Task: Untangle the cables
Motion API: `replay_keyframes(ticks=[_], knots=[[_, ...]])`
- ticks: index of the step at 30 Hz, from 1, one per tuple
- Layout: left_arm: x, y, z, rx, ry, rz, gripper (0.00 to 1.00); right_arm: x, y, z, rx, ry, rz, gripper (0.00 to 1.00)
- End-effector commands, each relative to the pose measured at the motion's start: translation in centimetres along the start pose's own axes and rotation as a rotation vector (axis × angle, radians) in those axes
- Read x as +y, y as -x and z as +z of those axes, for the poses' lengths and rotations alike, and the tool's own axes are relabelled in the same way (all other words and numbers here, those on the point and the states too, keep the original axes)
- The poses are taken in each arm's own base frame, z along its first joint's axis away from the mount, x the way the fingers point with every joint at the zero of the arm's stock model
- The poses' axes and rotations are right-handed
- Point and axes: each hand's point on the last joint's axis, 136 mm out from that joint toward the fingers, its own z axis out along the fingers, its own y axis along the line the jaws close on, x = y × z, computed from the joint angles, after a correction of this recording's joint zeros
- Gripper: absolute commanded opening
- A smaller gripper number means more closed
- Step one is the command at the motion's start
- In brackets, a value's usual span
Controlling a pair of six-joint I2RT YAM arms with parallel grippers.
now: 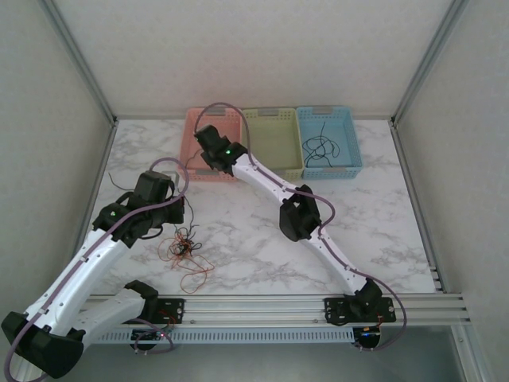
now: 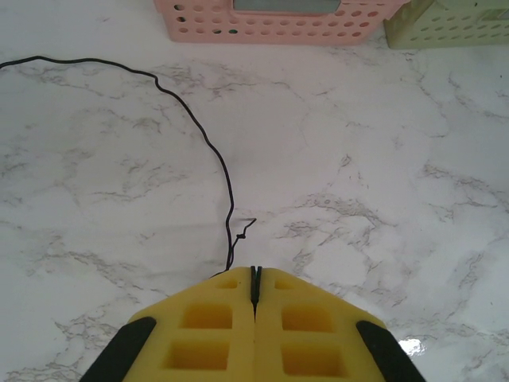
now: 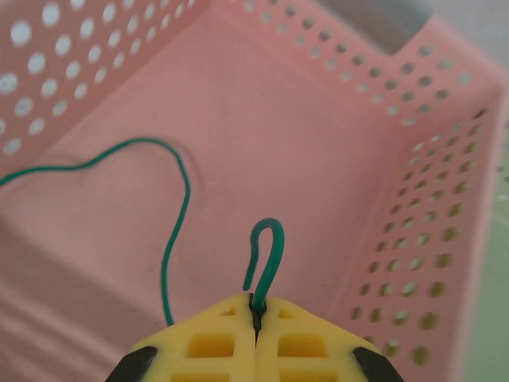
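Observation:
I will next lower my right gripper further into the pink basket, and then let go of the green cable [image 3: 270, 247], because its length is inside.
A clump of thin orange-red and dark cables [image 1: 184, 247] lies on the marble table near the front left. My left gripper [image 1: 172, 210] sits just behind it, shut [image 2: 254, 270]. A loose black cable [image 2: 199, 131] curves across the table and vanishes under the left fingertip; I cannot tell if it is pinched. My right gripper [image 1: 206, 140] hangs inside the pink basket [image 3: 398, 263], shut [image 3: 256, 301] on a dark green cable [image 3: 270, 247]. That cable hooks up out of the jaws, and its long part trails over the basket floor.
Pink [image 1: 193, 155], pale green [image 1: 274, 143] and blue [image 1: 350, 147] baskets stand in a row at the back. A black cable [image 1: 320, 148] is coiled in the blue one. Metal frame posts and grey walls close in the table's sides.

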Motion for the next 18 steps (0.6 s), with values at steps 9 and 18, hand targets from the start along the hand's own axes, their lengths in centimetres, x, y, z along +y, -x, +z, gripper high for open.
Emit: replay_keyframes(ticks=[9,18], knots=[[0.1,0.1,-0.1,-0.01,-0.007,0.006,0.0,-0.2,1.3,1.0,-0.051,0.071,0.161,0.0],[0.0,0.1,-0.1,-0.011,-0.011,0.005,0.0,-0.9,-0.4,2.9,-0.005,0.106,0.275,0.0]])
